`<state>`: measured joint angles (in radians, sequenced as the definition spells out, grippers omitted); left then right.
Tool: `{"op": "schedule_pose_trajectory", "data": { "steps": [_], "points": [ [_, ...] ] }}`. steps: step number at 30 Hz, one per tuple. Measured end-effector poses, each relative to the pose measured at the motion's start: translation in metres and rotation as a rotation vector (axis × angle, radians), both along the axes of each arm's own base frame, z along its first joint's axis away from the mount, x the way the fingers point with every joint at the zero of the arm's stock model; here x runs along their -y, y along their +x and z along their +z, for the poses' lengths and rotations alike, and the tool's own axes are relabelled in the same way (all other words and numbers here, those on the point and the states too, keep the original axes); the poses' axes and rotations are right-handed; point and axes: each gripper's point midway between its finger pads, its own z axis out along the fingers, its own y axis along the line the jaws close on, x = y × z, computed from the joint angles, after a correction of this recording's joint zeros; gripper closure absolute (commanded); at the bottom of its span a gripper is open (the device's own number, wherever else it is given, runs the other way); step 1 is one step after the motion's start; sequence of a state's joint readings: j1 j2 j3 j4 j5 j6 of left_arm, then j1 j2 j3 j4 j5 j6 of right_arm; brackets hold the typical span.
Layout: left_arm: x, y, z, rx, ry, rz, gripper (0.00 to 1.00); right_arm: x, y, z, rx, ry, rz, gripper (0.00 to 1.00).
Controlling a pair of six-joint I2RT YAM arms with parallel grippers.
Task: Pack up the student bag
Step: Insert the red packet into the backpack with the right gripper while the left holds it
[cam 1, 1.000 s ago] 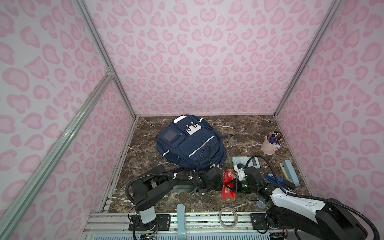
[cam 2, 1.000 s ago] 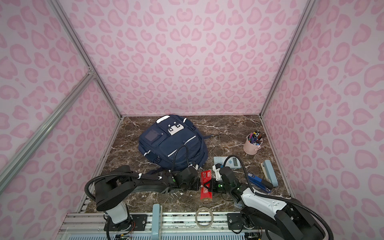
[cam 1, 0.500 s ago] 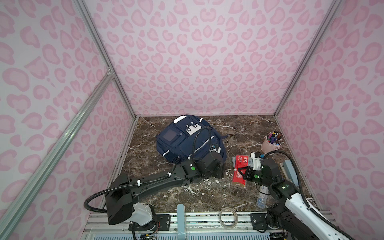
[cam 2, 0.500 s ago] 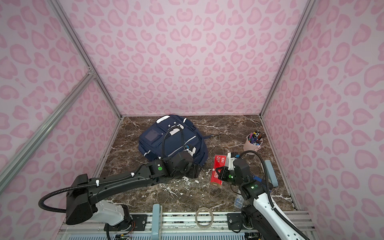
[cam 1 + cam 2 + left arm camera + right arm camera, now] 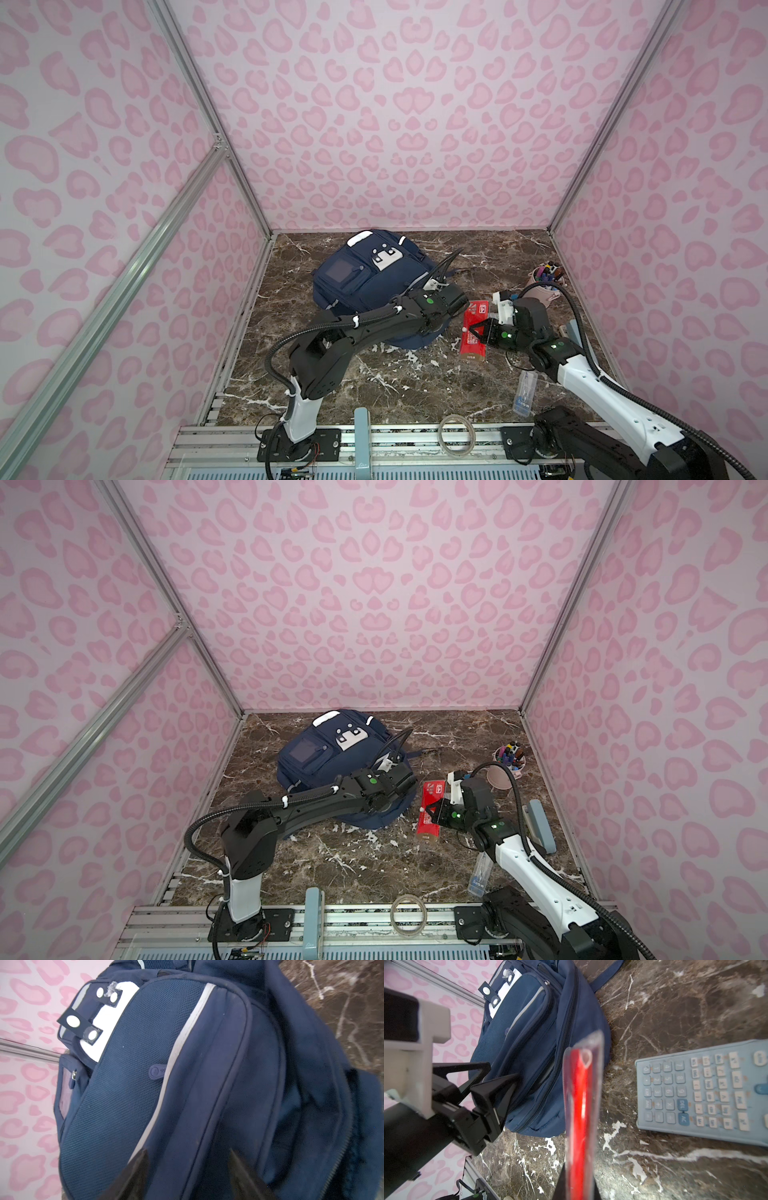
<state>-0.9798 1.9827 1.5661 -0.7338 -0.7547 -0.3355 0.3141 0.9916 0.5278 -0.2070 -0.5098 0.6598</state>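
The bag's zipper gapes ahead, so the robot's right gripper needs to carry the red packet outward to the bag and into the gap, and release it there.
The student bag (image 5: 365,278) (image 5: 328,758), a navy backpack with white patches and pale stripes, lies at the back left of the marble floor. My left gripper (image 5: 188,1153) hovers over its near right part; its fingers stand apart with only bag fabric behind them. In the right wrist view the left gripper (image 5: 503,1070) sits open against the bag (image 5: 529,1043). My right gripper (image 5: 473,330) (image 5: 430,812) is shut on a red packet in clear plastic (image 5: 470,349) (image 5: 579,1095), held off the floor just right of the bag.
A pale-blue calculator (image 5: 695,1093) lies beside the packet. A pink cup of pens (image 5: 544,286) stands at the right. A light-blue pouch (image 5: 540,825), a clear packet (image 5: 525,392) and a tape ring (image 5: 457,432) lie near the front right.
The left arm has swung from the near floor up over the bag and its gripper has opened. The right gripper has carried the red packet away from the front edge.
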Motion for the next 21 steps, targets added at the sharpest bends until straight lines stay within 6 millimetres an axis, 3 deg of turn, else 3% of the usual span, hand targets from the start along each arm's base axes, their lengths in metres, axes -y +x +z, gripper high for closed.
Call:
{"op": "schedule_pose_trajectory", "data": {
  "steps": [1,2,6,12,14,21],
  "points": [
    [-0.002,0.004,-0.002,-0.002,0.015,0.003,0.95,-0.002,0.001,-0.001,-0.001,0.005,0.005,1.0],
    [-0.004,0.007,-0.002,-0.008,0.021,0.001,0.97,-0.003,0.002,-0.002,-0.001,0.01,0.01,1.0],
    [-0.01,0.013,0.015,0.004,0.009,-0.004,0.97,-0.015,0.008,-0.002,0.008,0.044,0.044,1.0],
    [-0.033,0.017,0.094,0.048,-0.222,-0.001,0.97,-0.054,0.028,0.014,0.05,0.108,0.123,1.0],
    [-0.044,0.018,0.11,0.044,-0.31,-0.002,0.97,-0.069,0.039,0.023,0.073,0.13,0.139,1.0],
    [-0.052,0.016,0.122,-0.031,-0.46,-0.045,0.97,-0.14,0.103,0.027,0.1,0.166,0.181,1.0]
  ]
}}
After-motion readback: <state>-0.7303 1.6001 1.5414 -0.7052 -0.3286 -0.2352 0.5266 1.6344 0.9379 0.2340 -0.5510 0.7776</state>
